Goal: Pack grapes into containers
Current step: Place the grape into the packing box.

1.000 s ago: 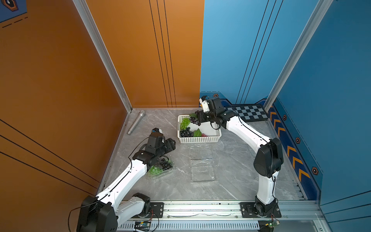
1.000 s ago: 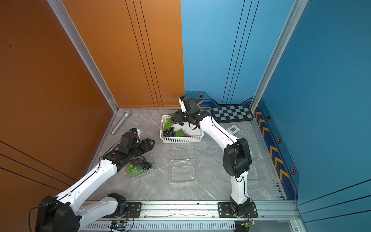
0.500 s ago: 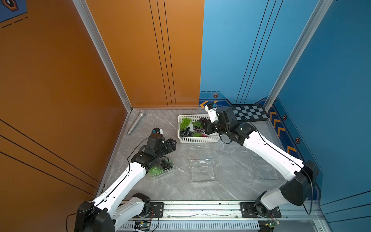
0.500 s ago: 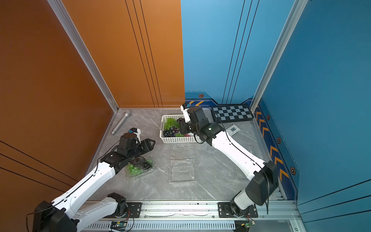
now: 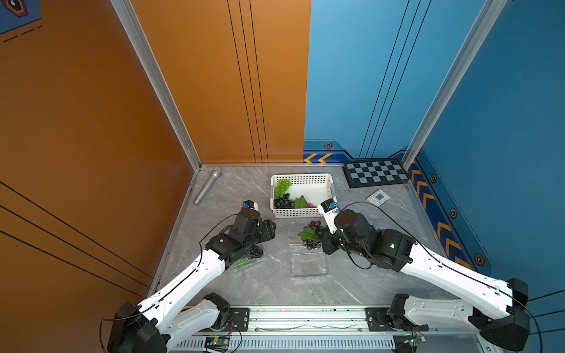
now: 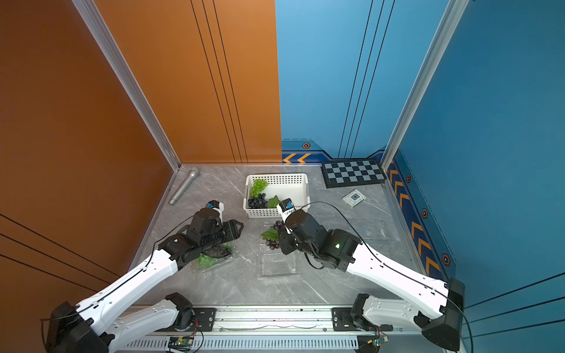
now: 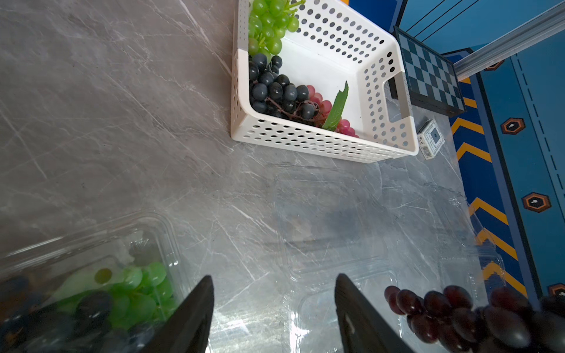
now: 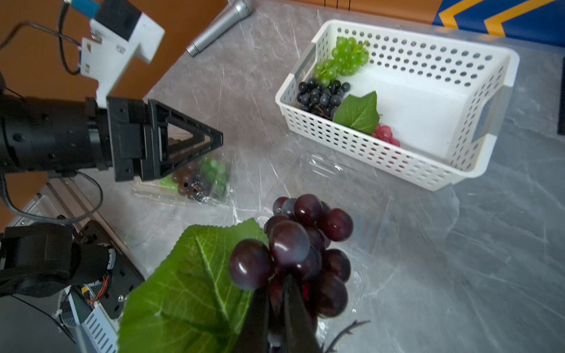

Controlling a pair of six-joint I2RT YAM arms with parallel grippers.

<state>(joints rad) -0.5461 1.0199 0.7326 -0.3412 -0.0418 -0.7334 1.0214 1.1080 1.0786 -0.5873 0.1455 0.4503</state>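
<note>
I will move my right gripper back and down into the open clear container (image 5: 306, 262) next and release there, since that container is empty and is closer to my base than the bunch of grapes.
My right gripper (image 8: 276, 281) is shut on a dark purple bunch of grapes (image 8: 290, 241) with a green leaf (image 8: 189, 284). In both top views the bunch (image 5: 311, 235) (image 6: 273, 234) hangs over the far end of an open clear container (image 5: 310, 266) (image 6: 276, 266) in the middle of the table. My left gripper (image 7: 272, 278) (image 5: 270, 229) stands open and empty. It is just right of a second clear container (image 5: 244, 262) (image 7: 91, 244) that holds green and dark grapes. The white basket (image 5: 305, 178) holds a green bunch (image 5: 282, 186), a dark bunch (image 5: 282, 203) and a pinkish-red bunch (image 5: 311, 205).
A silver microphone (image 5: 208, 186) lies at the back left by the orange wall. A checkerboard (image 5: 376, 175) and a small tag card (image 5: 379, 198) sit at the back right. Another clear container (image 6: 376, 232) lies behind and partly under my right arm. The arms' rail (image 5: 305, 318) runs along the front.
My right arm has swung from over the basket toward the front, carrying the purple bunch to above the middle container. The left arm has barely moved.
</note>
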